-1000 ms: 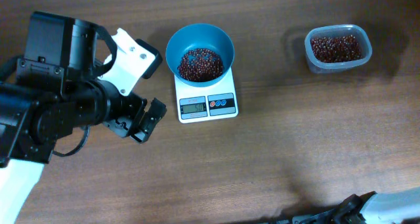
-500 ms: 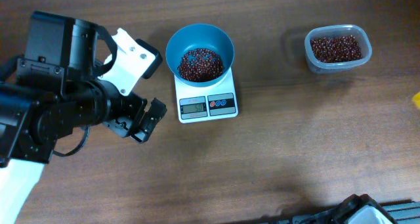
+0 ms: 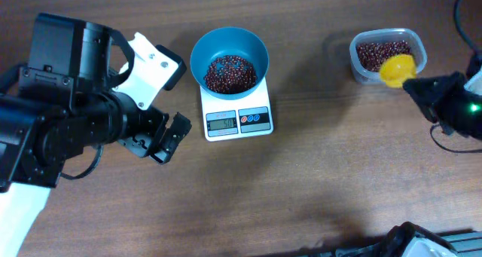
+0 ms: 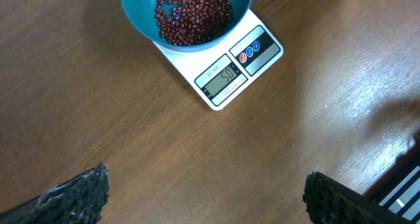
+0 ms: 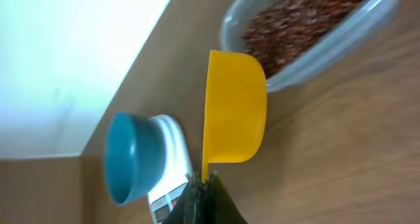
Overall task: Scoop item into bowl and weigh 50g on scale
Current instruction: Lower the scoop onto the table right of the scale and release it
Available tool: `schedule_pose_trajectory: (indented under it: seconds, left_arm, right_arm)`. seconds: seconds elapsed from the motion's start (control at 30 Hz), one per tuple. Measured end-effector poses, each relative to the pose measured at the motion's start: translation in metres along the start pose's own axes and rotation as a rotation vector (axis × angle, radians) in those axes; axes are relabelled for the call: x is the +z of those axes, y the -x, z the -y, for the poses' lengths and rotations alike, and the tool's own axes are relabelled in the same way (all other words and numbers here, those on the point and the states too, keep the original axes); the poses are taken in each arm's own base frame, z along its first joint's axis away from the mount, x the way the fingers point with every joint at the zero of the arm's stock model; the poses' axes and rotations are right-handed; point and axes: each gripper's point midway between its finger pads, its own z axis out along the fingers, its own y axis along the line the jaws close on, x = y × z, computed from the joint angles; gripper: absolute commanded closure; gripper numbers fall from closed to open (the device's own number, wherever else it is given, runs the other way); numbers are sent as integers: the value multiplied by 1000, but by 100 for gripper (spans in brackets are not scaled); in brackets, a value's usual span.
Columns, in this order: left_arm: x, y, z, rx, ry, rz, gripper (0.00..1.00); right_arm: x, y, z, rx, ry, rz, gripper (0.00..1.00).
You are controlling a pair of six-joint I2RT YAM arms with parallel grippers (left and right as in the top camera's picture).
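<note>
The right gripper lowers the scoop next onto the bare tabletop below it, to its left in the overhead view, and releases it, since the scale point(image 3: 238, 120) shows the target.
The teal bowl point(image 3: 202, 50) stands on the white scale point(image 3: 238, 120) and holds a heap of dark red beans point(image 3: 230, 72). In the left wrist view the scale point(image 4: 239, 66) reads 50 under the bowl point(image 4: 138, 10). My left gripper point(image 3: 169, 140) hovers open over bare table left of the scale, nothing between its fingers point(image 4: 85, 191). My right gripper point(image 3: 413, 85) is shut on the handle of a yellow scoop point(image 3: 397, 68), whose cup hangs over the near edge of the clear tub. The right wrist view shows the scoop point(image 5: 233, 106) edge-on, so what it holds is hidden.
A clear plastic tub point(image 3: 358, 70) with more beans point(image 3: 373, 55) sits at the back right. It shows again in the right wrist view as the tub point(image 5: 367, 37). The left arm's black and white body point(image 3: 75, 106) covers the table's left side.
My right arm has come into view from the right edge, carrying the yellow scoop to the clear tub. The left arm, bowl and scale have not moved.
</note>
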Motion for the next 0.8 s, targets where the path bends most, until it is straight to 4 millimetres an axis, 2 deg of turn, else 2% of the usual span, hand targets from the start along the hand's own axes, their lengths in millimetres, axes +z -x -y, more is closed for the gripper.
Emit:
schedule_pose_trajectory:
  seconds: [0.13,0.23,0.27,0.4,0.53,0.57,0.67,0.7,0.73,0.77,0.8]
  left_arm:
    - [0,0,0,0,0,-1,1]
    - [0,0,0,0,0,-1,1]
    - [0,0,0,0,0,0,1]
    - [0,0,0,0,0,0,2]
    - [0,0,0,0,0,-2,1]
    - [0,0,0,0,0,-1,1]
    - [0,0,0,0,0,-1,1]
    - [0,0,0,0,0,0,1]
    - [0,0,0,0,0,-1,1]
    - [0,0,0,0,0,0,1]
    - [0,0,0,0,0,-1,1]
  right_arm:
    - [5,-10,-13,29,47,-45,96]
    - [10,-19,-16,31,33,-76,96]
    - [14,-29,-7,57,-24,-106,96]
    - [32,-45,21,76,-176,-172,96]
    - [56,-64,68,172,-320,-288,96]
    - [61,-68,73,191,-324,-314,96]
    - [74,-64,75,202,-294,-332,94]
    - [76,-63,74,202,-288,-331,89]
    - [76,-62,74,203,-285,-331,88]
    - [76,-63,76,205,-292,-334,77]
    - [76,-64,77,207,-295,-338,72]
